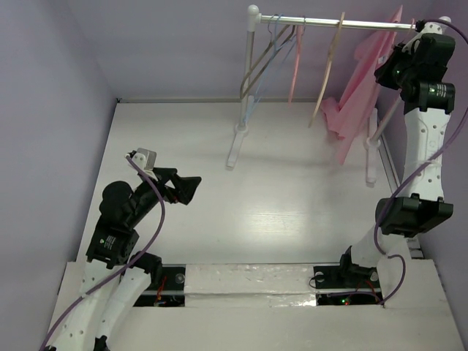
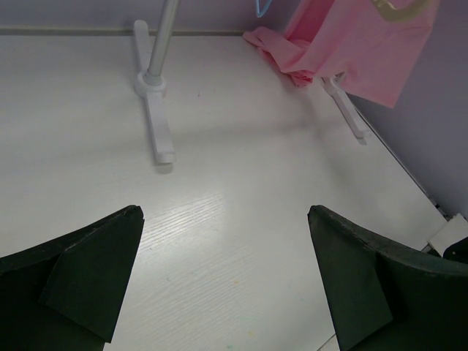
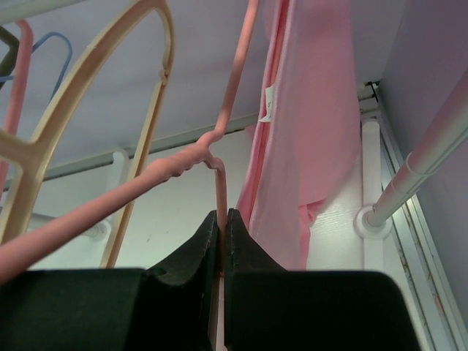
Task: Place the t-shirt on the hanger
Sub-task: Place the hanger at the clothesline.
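Observation:
My right gripper will move down slightly beneath the rack's bar next and let go of the hanger's thin bar, because the top of the salmon-pink hanger already reaches the rack's bar near the rack's post.
The light pink t-shirt [image 1: 358, 102] hangs at the right end of the rack rail, its lower part bunched near the table; it also shows in the left wrist view [image 2: 351, 44] and the right wrist view [image 3: 307, 131]. My right gripper [image 1: 391, 69] is raised at the rail and is shut [image 3: 221, 216] on a thin bar of the salmon-pink hanger [image 3: 183, 164], right beside the shirt. How the shirt sits on the hanger is hidden. My left gripper [image 1: 189, 189] is open and empty [image 2: 223, 212], low over the table at the left.
A white clothes rack [image 1: 235, 146] stands at the back with a tan wooden hanger [image 1: 329, 66], blue and grey wire hangers [image 1: 267, 55] and another pink hanger [image 1: 295, 62]. Its right post [image 3: 409, 172] is close to my right gripper. Purple walls enclose the table.

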Motion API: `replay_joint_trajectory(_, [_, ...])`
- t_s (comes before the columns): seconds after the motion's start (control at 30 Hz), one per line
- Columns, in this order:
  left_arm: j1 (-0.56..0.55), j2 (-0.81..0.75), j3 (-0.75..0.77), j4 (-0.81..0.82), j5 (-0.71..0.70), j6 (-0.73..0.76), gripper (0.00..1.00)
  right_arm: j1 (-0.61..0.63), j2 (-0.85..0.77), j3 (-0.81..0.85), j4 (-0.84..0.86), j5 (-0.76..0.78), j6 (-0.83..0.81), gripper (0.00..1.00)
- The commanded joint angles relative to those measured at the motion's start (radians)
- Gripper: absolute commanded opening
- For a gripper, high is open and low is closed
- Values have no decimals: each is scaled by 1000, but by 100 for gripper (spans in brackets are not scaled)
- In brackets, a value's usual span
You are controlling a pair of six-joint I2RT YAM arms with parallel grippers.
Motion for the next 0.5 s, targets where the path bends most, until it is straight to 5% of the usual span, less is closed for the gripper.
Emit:
replay_joint_trajectory(0.0, [-5,7,-6,33,14,7,94,-28,18,74,33,-32,21,0])
replay_joint_trajectory(0.47, [-5,15,-4,29,5,6,94,-46,62,-9,62,2,54,0])
